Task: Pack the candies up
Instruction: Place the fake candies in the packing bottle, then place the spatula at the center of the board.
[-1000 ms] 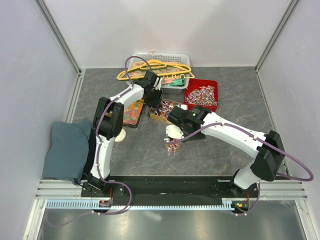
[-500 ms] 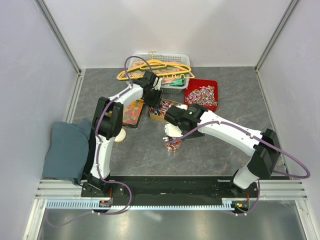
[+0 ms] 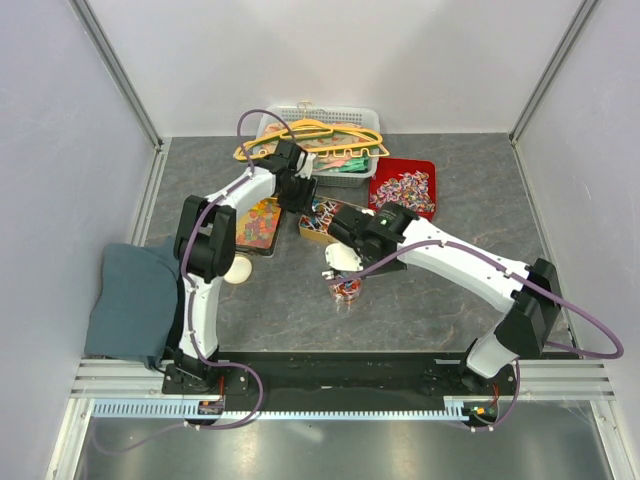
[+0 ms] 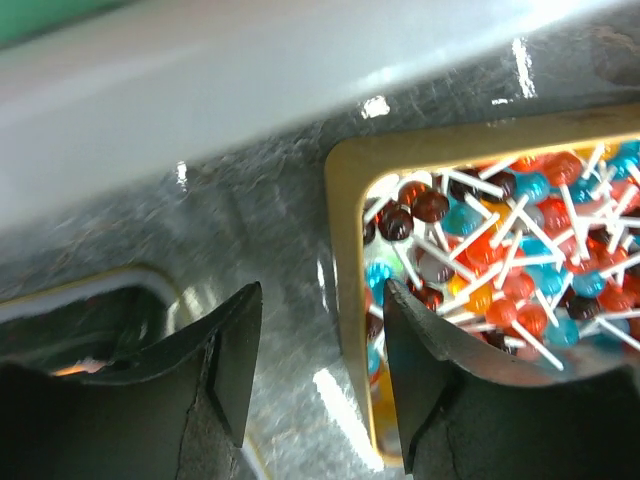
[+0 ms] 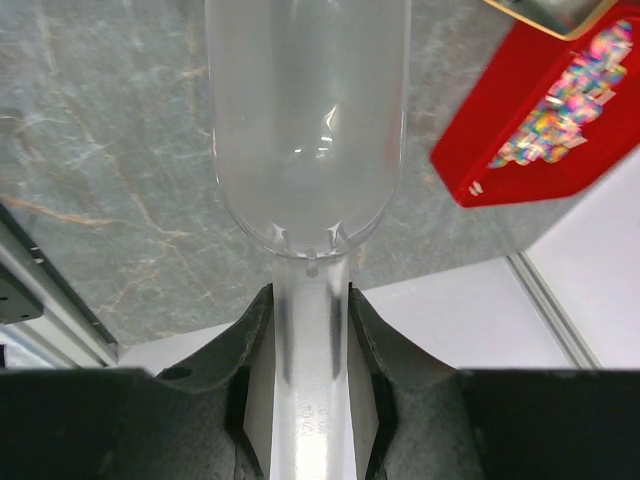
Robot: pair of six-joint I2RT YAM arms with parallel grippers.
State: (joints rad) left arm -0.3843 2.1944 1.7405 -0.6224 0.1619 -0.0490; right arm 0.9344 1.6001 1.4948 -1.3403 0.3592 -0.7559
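The scoop (image 3: pixel 343 257) goes right in the top view over bare tabletop (image 3: pixel 463 204) beside the red tray next, then my right gripper lowers and releases it, as that tabletop lies below.
The candies lie in trays at the back: orange, yellow and pink gummies (image 3: pixel 257 223) in a dark tray, and red, blue and white wrapped pieces (image 3: pixel 404 188) in a red tray (image 5: pixel 545 110). A gold tray (image 4: pixel 345 250) between them holds lollipops (image 4: pixel 500 250). My left gripper (image 4: pixel 320 370) is open and empty, and its fingers straddle the gold tray's left rim. In the top view the left gripper (image 3: pixel 296 200) sits between the two trays. My right gripper (image 5: pixel 310 390) is shut on the handle of a clear plastic scoop (image 5: pixel 305 120). The scoop (image 3: pixel 343 257) hangs above a small cup (image 3: pixel 345 288) with candies in it.
A white basket (image 3: pixel 350 175) with orange and yellow hangers stands at the back. A grey cloth (image 3: pixel 130 300) lies over the left edge. A white round object (image 3: pixel 237 268) sits by the left arm. White walls enclose the table.
My left gripper has shifted a little left, toward the gold tray's left edge. My right gripper has carried the scoop slightly back, away from the small cup.
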